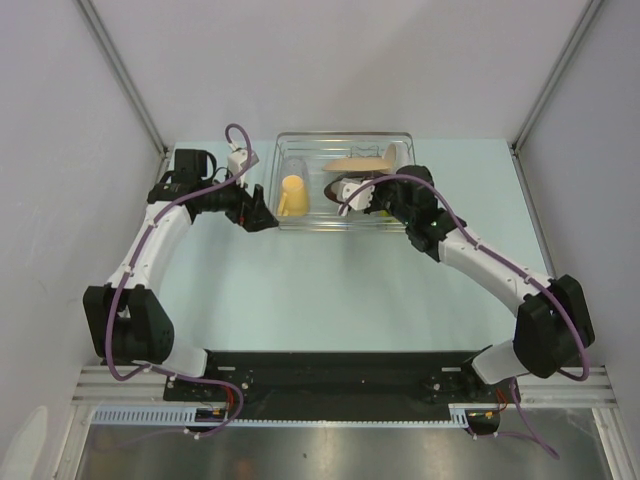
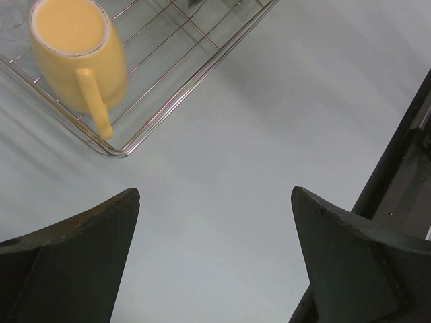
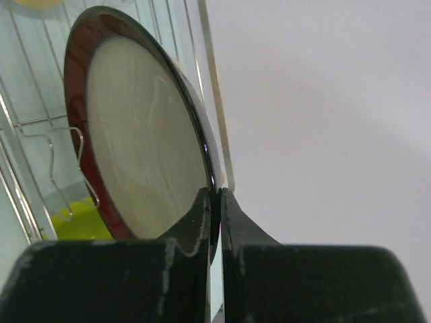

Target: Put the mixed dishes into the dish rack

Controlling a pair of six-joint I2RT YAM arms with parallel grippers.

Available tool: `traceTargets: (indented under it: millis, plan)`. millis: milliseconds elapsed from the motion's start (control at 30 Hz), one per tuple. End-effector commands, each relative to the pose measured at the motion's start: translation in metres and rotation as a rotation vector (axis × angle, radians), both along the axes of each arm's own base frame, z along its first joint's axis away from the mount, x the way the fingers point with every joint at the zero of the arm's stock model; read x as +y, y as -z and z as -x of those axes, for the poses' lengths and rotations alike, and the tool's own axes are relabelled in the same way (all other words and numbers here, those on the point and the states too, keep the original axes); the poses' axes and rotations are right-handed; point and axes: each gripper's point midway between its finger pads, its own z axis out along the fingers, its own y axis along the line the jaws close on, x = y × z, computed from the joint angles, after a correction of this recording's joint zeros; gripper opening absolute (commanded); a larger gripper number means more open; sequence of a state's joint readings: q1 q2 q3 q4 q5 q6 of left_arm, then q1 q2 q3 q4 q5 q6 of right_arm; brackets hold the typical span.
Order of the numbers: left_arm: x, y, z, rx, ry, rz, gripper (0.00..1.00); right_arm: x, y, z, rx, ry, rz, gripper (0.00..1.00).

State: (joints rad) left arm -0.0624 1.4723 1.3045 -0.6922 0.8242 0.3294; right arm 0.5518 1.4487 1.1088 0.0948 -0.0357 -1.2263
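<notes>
The beige plate already hangs on edge beside the bent wire dividers below, so my right gripper should lower toward them next and release the plate's rim.
The chrome wire dish rack (image 1: 390,222) stands at the back middle of the table. A yellow-orange mug (image 1: 292,195) stands in its left part, also seen in the left wrist view (image 2: 77,50). A wooden plate (image 1: 358,163) stands in the rack's back slots. My right gripper (image 1: 364,196) is shut on the rim of the beige plate with dark-brown rim (image 3: 141,128), held on edge over the rack. A lime-green bowl (image 3: 77,222) shows low behind it. My left gripper (image 2: 215,202) is open and empty over the table, just off the rack's left front corner (image 2: 114,149). The white bowl stands on edge in the rack's back right.
Grey walls close in the table on the left, right and back. A black base rail (image 1: 330,370) runs along the near edge between the arm mounts. Pale table surface (image 1: 330,290) lies in front of the rack.
</notes>
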Motion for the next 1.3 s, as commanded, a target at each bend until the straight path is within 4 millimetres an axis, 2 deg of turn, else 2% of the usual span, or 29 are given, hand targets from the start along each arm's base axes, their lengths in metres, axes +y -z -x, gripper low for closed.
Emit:
traceTargets:
  millis: [0,233,333,500,733,933,1067,1100,1133,1167,1267]
  plan:
    - [-0.003,-0.005,-0.002,-0.018,0.013,0.041,1.0,0.005,-0.075,0.008,-0.205,0.005,-0.126,0.0]
    - [-0.001,-0.004,0.0,-0.021,0.014,0.036,1.0,0.007,-0.065,0.005,-0.178,0.007,-0.134,0.0]
    - [-0.002,-0.003,0.0,-0.019,0.015,0.037,1.0,0.006,-0.055,0.001,-0.153,0.015,-0.129,0.0]
    - [-0.001,-0.004,-0.002,-0.026,0.013,0.039,1.0,0.0,-0.02,-0.01,-0.074,0.038,-0.133,0.0]
    - [0.0,-0.006,-0.003,-0.027,0.01,0.039,1.0,-0.006,0.013,-0.025,0.003,0.067,-0.149,0.0]
    - [0.002,-0.007,-0.003,-0.03,0.007,0.039,1.0,-0.009,0.037,-0.027,0.049,0.09,-0.147,0.0]
    - [0.002,-0.01,-0.003,-0.036,0.007,0.042,1.0,-0.011,0.043,-0.028,0.061,0.119,-0.167,0.0]
    - [0.002,-0.01,-0.003,-0.035,0.006,0.043,1.0,-0.01,0.042,-0.028,0.065,0.12,-0.178,0.04]
    - [0.003,-0.011,-0.003,-0.036,0.005,0.043,1.0,-0.015,0.039,-0.03,0.058,0.152,-0.196,0.18]
    - [0.003,-0.01,-0.003,-0.032,0.004,0.043,1.0,-0.018,0.035,-0.029,0.061,0.17,-0.228,0.25]
    - [0.002,-0.012,-0.003,-0.035,0.003,0.048,1.0,-0.022,0.022,-0.025,0.069,0.199,-0.304,0.36]
